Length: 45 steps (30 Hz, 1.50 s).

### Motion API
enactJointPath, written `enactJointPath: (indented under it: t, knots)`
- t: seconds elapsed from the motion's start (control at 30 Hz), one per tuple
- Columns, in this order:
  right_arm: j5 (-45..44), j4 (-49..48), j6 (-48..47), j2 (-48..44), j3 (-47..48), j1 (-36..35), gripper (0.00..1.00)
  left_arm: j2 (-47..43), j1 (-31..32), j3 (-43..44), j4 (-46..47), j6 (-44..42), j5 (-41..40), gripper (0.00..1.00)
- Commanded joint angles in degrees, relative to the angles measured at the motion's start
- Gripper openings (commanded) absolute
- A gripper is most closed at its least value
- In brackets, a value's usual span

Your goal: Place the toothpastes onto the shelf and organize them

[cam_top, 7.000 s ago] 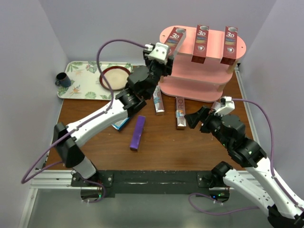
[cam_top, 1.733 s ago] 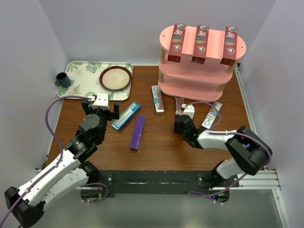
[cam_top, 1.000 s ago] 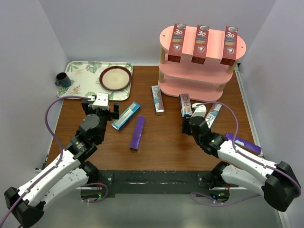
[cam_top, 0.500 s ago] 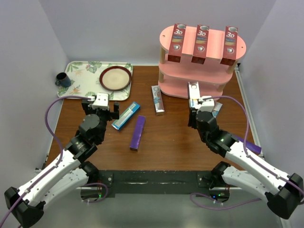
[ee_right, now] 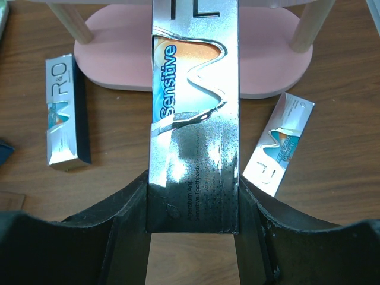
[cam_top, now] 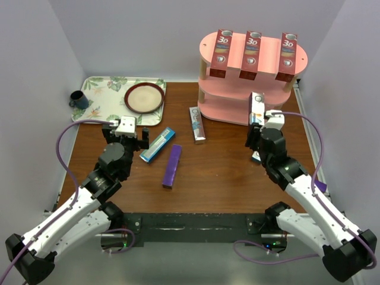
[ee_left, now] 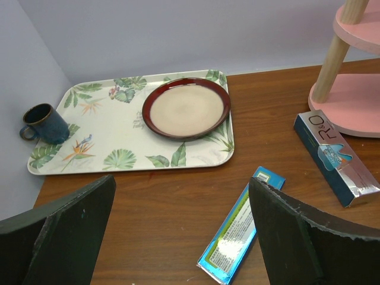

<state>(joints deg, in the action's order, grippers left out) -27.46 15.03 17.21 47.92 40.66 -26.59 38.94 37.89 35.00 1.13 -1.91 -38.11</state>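
Observation:
I will next move my right gripper up and outward, to the right in the top view, and then lay the silver carton onto the shelf's middle level (cam_top: 267, 92), because that level is empty.
The pink shelf (cam_top: 261, 95) stands at the back right, with three red toothpastes (cam_top: 250, 55) across its top tier. My right gripper (cam_top: 259, 126) is shut on a silver "Sensitive" carton (cam_top: 257, 107), held up in front of the lower tiers (ee_right: 196, 53); in the right wrist view both fingers clamp the carton (ee_right: 195, 107) at its near end. My left gripper (cam_top: 127, 138) hangs open above the table, holding nothing. On the wood lie a teal-blue carton (cam_top: 157, 144), a purple carton (cam_top: 173, 165) and a silver one (cam_top: 197, 124). Another silver carton (ee_right: 279, 145) lies right of the held one.
A floral tray (cam_top: 101, 110) at the back left carries a red-rimmed plate (cam_top: 143, 98) and a dark blue mug (cam_top: 78, 99). A purple carton end (cam_top: 320, 185) shows beside my right arm. The shelf's wooden posts (ee_right: 309, 27) flank the held carton. Walls close in on three sides.
My right gripper has carried the silver carton back and to the right, closer to the shelf, turning it more end-on. The left arm has pulled back from the shelf to the front left.

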Motion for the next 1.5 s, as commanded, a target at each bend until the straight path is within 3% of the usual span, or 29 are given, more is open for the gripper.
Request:
enactJointPath:
  t: [0.0, 0.5, 0.77, 1.47]
  knots:
    - [5.1, -7.0, 2.5, 0.6, 3.8, 3.5, 0.35, -0.8, -0.3, 0.1, 1.4, 1.0, 0.1, 1.00]
    - [16.5, -11.0, 1.0, 7.4, 7.8, 18.1, 0.36, -1.0, -0.3, 0.0, 1.4, 1.0, 0.4, 1.00]
    - [13.1, -10.5, -7.6, 10.6, 11.4, 18.2, 0.40, -1.0, -0.2, 0.0, 1.4, 1.0, 0.7, 1.00]
    - [7.2, -21.4, -9.9, 16.3, 10.7, 18.2, 0.50, -1.1, -0.3, 0.0, 1.5, 1.0, 1.2, 1.00]
